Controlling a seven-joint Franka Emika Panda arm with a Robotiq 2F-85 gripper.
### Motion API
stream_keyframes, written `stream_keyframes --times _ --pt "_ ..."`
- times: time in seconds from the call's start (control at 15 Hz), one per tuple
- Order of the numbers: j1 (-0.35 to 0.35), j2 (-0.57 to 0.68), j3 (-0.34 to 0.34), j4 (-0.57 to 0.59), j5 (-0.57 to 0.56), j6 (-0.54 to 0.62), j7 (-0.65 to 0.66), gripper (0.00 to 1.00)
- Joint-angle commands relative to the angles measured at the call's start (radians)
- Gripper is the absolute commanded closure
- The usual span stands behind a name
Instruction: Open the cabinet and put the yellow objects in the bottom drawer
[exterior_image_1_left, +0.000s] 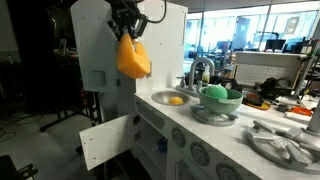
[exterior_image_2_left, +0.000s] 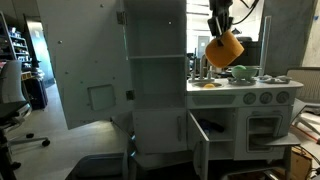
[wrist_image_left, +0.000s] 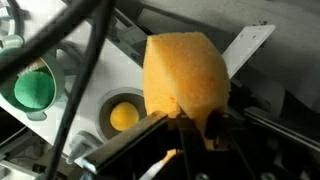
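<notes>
My gripper should next go down and into the tall white cabinet (exterior_image_2_left: 155, 75), over its bottom shelf (exterior_image_2_left: 158, 102), to let go of the yellow object, because the door is wide open.
My gripper (exterior_image_1_left: 128, 30) hangs high beside the top of the tall white cabinet (exterior_image_1_left: 108, 55), shut on a yellow object (exterior_image_1_left: 133, 58) that dangles below the fingers. In the wrist view the held yellow object (wrist_image_left: 185, 70) fills the middle, pinched at its lower end by my gripper (wrist_image_left: 190, 125). In an exterior view my gripper (exterior_image_2_left: 221, 30) and the yellow object (exterior_image_2_left: 224, 48) are above the counter, right of the cabinet (exterior_image_2_left: 155, 75), whose shelves show and whose door (exterior_image_2_left: 88, 70) is swung wide. Another yellow object (exterior_image_1_left: 176, 99) (wrist_image_left: 123, 116) lies in the small sink.
A green bowl-shaped item (exterior_image_1_left: 220, 95) (exterior_image_2_left: 242, 72) (wrist_image_left: 35, 88) sits on the counter next to a grey tap (exterior_image_1_left: 200, 70). A small square white panel (exterior_image_1_left: 105, 141) hangs open low on the unit. A metal rack (exterior_image_1_left: 282, 143) lies on the near counter. Office chairs and desks stand around.
</notes>
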Motion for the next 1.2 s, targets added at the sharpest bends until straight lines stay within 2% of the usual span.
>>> stream_keyframes --times 0.0,0.27,0.53,0.6,0.8,1.0,1.13 --pt "0.046 -0.093 0.053 -0.093 -0.040 -0.002 -0.015 0.97" --pt "0.126 -0.145 0.127 -0.132 -0.073 0.032 0.053 0.97" --pt "0.173 -0.190 0.164 -0.183 -0.128 0.131 0.156 0.97" --pt "0.185 -0.223 0.176 -0.197 -0.147 0.125 0.173 0.97" --pt "0.198 -0.248 0.189 -0.299 -0.253 0.260 0.302 0.97" --pt "0.199 -0.254 0.192 -0.396 -0.409 0.394 0.468 0.97" --pt "0.204 -0.233 0.196 -0.416 -0.539 0.418 0.589 0.97"
